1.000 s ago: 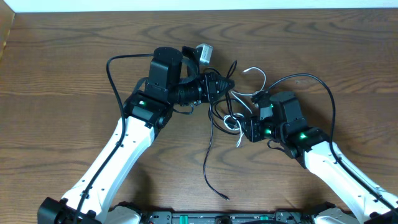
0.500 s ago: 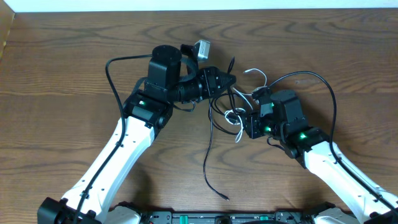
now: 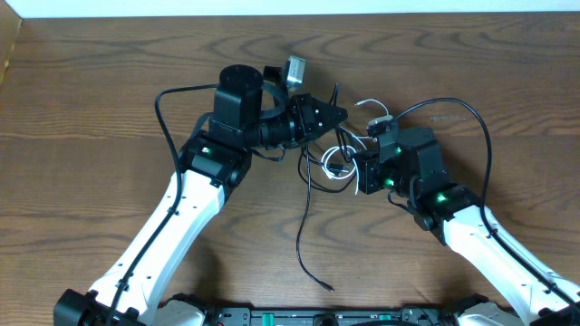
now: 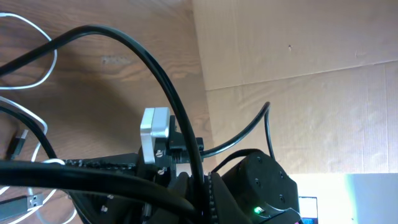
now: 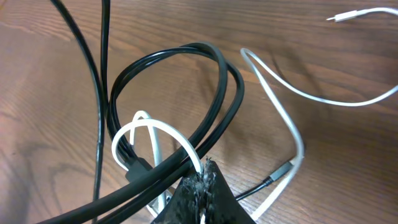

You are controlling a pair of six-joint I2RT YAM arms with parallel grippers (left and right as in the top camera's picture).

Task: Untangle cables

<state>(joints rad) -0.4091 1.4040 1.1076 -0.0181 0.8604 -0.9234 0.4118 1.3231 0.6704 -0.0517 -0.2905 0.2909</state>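
Observation:
I will next pull the white loop in my right gripper away from my left gripper, toward the right in the overhead view, and let go of it.
The cables [image 3: 332, 159] lie knotted mid-table: black loops with a white cable [image 3: 339, 152] wound through them. One black cable [image 3: 304, 237] trails toward the front edge. My left gripper [image 3: 337, 115] is above the knot's far side and is shut on a black cable [image 4: 155, 62] that runs between its jaws [image 4: 202, 182]. My right gripper [image 3: 355, 170] sits at the knot's right side. In its wrist view the right gripper [image 5: 204, 169] is shut on the white loop [image 5: 155, 127], which crosses over the black coils [image 5: 208, 53]. A black cable [image 5: 280, 102] ends in a grey plug [image 5: 283, 169].
The right arm's thick black wire [image 3: 473, 119] arcs over its wrist. A cardboard box [image 3: 7, 41] stands at the far left corner and a cardboard wall [image 4: 298, 81] rises behind the table. Two loose plug ends [image 4: 17, 143] lie on the wood.
My right gripper has moved a little up and toward the far side and closed on the white loop. The left gripper stays shut on the black cable and has edged upward, and the white loop has widened.

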